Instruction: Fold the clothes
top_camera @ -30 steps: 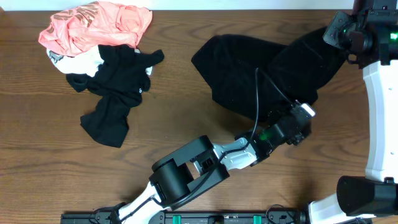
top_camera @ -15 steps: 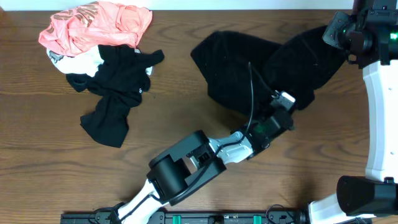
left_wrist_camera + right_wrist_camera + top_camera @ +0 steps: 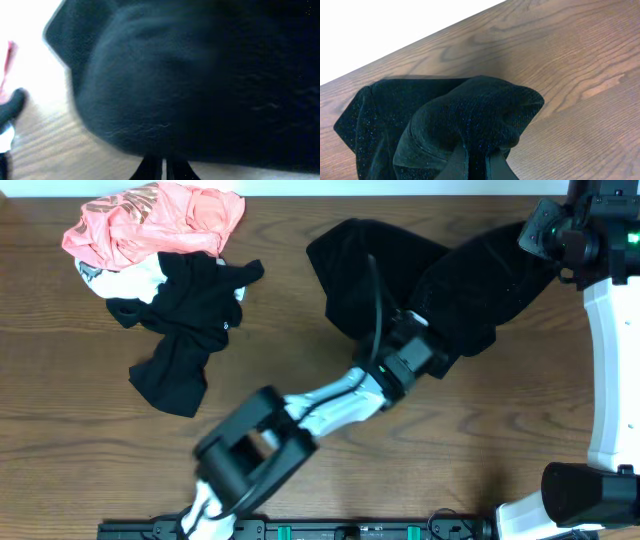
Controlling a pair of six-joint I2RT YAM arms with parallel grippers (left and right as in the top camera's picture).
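Note:
The left gripper, which is shut but empty at the garment's near edge, will rise and move back a little next and then open, as it can't take hold of the fabric with its fingers shut.
A black garment (image 3: pixel 380 270) lies bunched at the back right of the wooden table. My left gripper (image 3: pixel 418 340) is at its near edge, shut but empty, with that edge drawn over the rest of the cloth. In the left wrist view the dark cloth (image 3: pixel 200 75) fills most of the frame, and the left gripper (image 3: pixel 163 161) is at its rim with the fingers almost touching and no fabric between them. My right gripper (image 3: pixel 540 235) holds the garment's far right corner off the table. In the right wrist view the right gripper (image 3: pixel 479 160) is shut on a fold of the black cloth (image 3: pixel 460 115).
A heap of other clothes sits at the back left: a pink piece (image 3: pixel 155 220), a white one (image 3: pixel 125 280) and a black one (image 3: pixel 185 330) spreading toward the front. The table's back edge (image 3: pixel 280 192) runs just behind both piles.
My left gripper shut on the black garment's near edge and moved it left and toward the back, folding the cloth over itself, but no longer holds it. The right gripper stayed where it was.

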